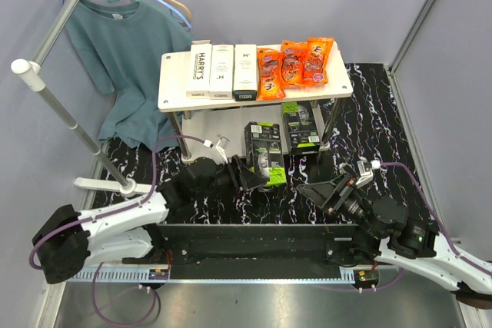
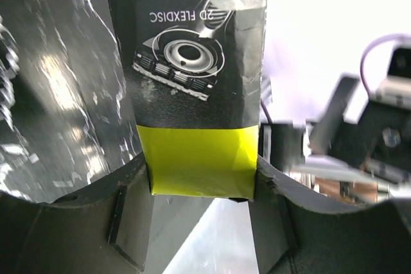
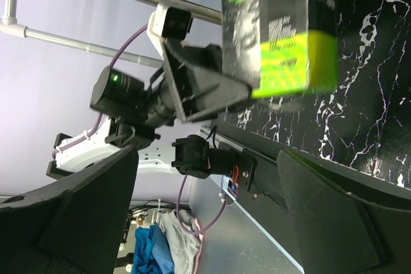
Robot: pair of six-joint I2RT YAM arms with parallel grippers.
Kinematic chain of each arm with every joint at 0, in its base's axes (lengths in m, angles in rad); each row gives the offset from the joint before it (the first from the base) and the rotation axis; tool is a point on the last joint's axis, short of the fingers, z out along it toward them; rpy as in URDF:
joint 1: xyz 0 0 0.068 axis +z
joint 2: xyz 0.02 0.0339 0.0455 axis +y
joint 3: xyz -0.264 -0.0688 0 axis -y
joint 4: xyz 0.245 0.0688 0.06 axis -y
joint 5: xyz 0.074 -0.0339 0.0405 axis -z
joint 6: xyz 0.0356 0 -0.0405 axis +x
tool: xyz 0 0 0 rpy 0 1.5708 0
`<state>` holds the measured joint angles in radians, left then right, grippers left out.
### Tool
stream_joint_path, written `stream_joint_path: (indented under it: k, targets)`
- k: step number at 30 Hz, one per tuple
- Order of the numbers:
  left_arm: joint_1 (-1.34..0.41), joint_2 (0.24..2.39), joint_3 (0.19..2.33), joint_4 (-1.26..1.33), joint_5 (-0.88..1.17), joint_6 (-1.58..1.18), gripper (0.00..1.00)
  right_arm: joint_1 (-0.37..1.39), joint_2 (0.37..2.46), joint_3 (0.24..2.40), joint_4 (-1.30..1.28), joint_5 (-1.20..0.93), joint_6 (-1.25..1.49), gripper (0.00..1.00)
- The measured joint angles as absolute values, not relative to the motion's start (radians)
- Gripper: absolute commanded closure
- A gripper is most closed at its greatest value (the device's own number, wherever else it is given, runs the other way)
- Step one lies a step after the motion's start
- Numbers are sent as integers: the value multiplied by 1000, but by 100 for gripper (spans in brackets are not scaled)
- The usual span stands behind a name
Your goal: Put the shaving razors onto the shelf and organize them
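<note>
I should move the second black box [image 1: 265, 155] outward and down under the top board with my left gripper, beside the other black box, because the lower board is bare there.
The shelf [image 1: 173, 86] stands at the back of the table. Three slim white razor boxes [image 1: 221, 71] lie side by side on the left of its top board. One black razor box with a lime-green label [image 1: 301, 125] stands under the top board. My left gripper [image 1: 244, 175] is shut on the second black box [image 1: 265, 155], holding it level with its lime-green end towards the front. In the left wrist view the fingers [image 2: 131, 187] clamp the box's lime-green end [image 2: 200, 158]. My right gripper [image 1: 314, 190] is open and empty to the right of that box [image 3: 279, 30].
Several shiny orange snack packets [image 1: 296, 63] lie on the right of the top board. A teal T-shirt [image 1: 123, 55] hangs on a clothes rack with a white pole [image 1: 65, 109] at the left. The table top is black marble pattern [image 1: 384, 113].
</note>
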<state>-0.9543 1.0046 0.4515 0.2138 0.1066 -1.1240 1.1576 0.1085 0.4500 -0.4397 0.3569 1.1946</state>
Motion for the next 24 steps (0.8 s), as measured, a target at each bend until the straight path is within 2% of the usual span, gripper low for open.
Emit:
stream_joint_path:
  k: [6,15,24]
  targets:
    - [-846,1163,538,264,172,-1112,71,1158,84,479,-477,359,1198,0]
    - [-793,1389,670,307,240,-1094,70,1158,53,492,-537,375,1202,0]
    - [-705,1457,734,307,295,-1063,68,1158,23,520,-593,383,1206,0]
